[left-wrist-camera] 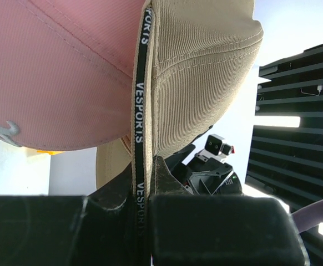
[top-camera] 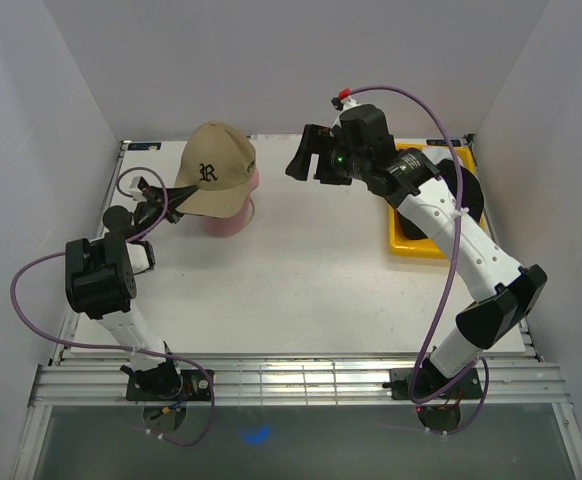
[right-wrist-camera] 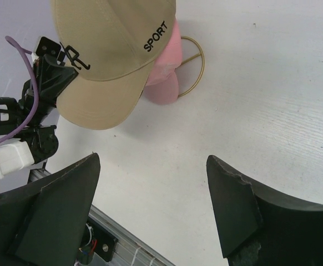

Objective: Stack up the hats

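Note:
My left gripper moves back and down next, draws the tan cap's brim over the pink cap's brim point(top-camera: 227, 223) and releases it. This is because that pink brim still sticks out.
The tan cap point(top-camera: 216, 165) with a dark logo sits over the pink cap point(top-camera: 233, 215) at the back left of the table. My left gripper point(top-camera: 171, 205) is shut on the tan cap's brim. The left wrist view shows the brim edge with its lettered band pinched between the fingers point(left-wrist-camera: 142, 183), the tan cap point(left-wrist-camera: 200, 72) on the right and the pink cap point(left-wrist-camera: 56, 72) on the left. My right gripper point(top-camera: 306, 160) is open and empty, held above the table right of the caps. Its wrist view point(right-wrist-camera: 153, 183) shows the tan cap point(right-wrist-camera: 106, 50) and pink cap point(right-wrist-camera: 164, 72).
A yellow tray point(top-camera: 411, 240) stands at the back right under my right arm, with a dark cap-like shape point(top-camera: 471, 195) in it, partly hidden. White walls close in the back and sides. A metal rail point(top-camera: 301, 380) runs along the near edge.

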